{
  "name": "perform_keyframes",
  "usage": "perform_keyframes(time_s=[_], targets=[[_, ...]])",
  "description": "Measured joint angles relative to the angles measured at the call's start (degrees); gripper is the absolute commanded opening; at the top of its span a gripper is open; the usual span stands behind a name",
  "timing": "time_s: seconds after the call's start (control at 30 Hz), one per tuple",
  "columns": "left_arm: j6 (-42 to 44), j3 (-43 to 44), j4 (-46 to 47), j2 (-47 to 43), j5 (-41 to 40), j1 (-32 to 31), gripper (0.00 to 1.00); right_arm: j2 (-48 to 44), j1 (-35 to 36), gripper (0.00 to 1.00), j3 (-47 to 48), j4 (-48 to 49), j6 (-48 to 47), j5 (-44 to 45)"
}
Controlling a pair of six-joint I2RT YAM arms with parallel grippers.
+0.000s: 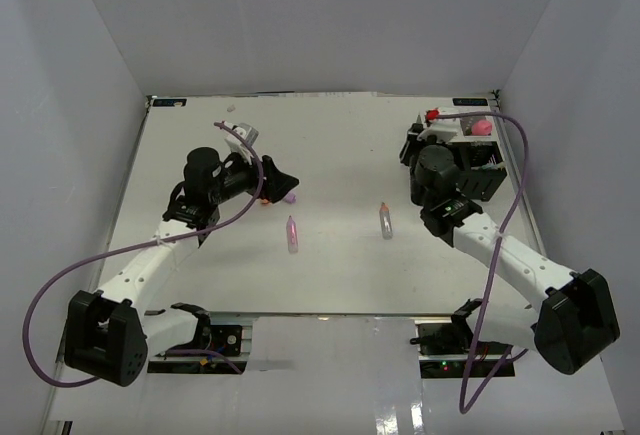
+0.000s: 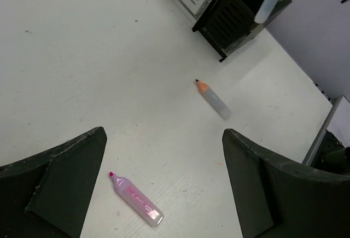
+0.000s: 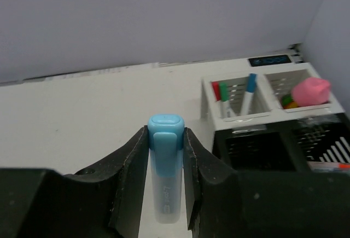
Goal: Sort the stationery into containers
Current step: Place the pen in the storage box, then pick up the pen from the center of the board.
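The blue-capped marker needs to go to the right in the top view with my right gripper, over the organizer's nearest black compartment (image 1: 461,156) (image 3: 254,151), because that compartment looks empty.
My right gripper (image 3: 165,139) is shut on a blue-capped marker (image 3: 165,167), held upright just left of the organizer (image 3: 262,150). The organizer's joined white mesh compartments (image 3: 210,104) hold red, green and blue pens and a rounded pink lump (image 3: 310,91). In the top view the right gripper (image 1: 418,158) is at the organizer's (image 1: 470,150) left side. My left gripper (image 2: 164,139) is open and empty above the table. A pink marker (image 2: 135,198) lies between its fingers on the table. An orange-tipped marker (image 2: 213,98) lies farther on.
In the top view the pink marker (image 1: 292,233) and the orange-tipped marker (image 1: 385,220) lie mid-table. A small purple item (image 1: 290,196) lies by the left gripper (image 1: 282,183). White walls enclose the table on three sides.
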Motion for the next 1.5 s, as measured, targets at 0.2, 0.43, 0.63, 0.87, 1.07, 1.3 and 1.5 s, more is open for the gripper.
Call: perform_keyframes(time_s=[0.2, 0.43, 0.63, 0.87, 1.07, 1.3, 1.5], targets=[[-1.44, 1.07, -4.15, 1.29, -7.61, 0.00, 0.98, -2.40, -9.94, 0.08, -4.81, 7.17, -5.60, 1.14], [-3.08, 1.92, -8.66, 1.68, -15.23, 0.44, 0.98, 1.70, -18.16, 0.09, -5.51, 12.48, -6.91, -0.48], [-4.57, 2.58, -10.71, 1.68, -19.34, 1.36, 0.98, 10.36, -20.09, 0.22, -5.40, 12.50, -6.16, -1.86], [-6.10, 2.95, -11.82, 1.70, -21.62, 2.82, 0.98, 12.72, -20.09, 0.58, -5.62, 12.31, -3.58, -3.19], [-6.88, 2.95, -12.09, 1.79, -21.75, 3.56, 0.98, 10.12, -20.09, 0.75, -5.51, 6.84, -2.38, -5.75], [-7.56, 2.97, -12.24, 1.92, -21.44, 4.44, 0.98, 1.60, -18.10, 0.75, -3.82, -5.75, 0.70, -11.08], [-7.93, 2.97, -12.28, 1.92, -21.31, 4.68, 0.98, -2.47, -9.40, 0.75, -3.85, -16.02, 4.15, -14.19]])
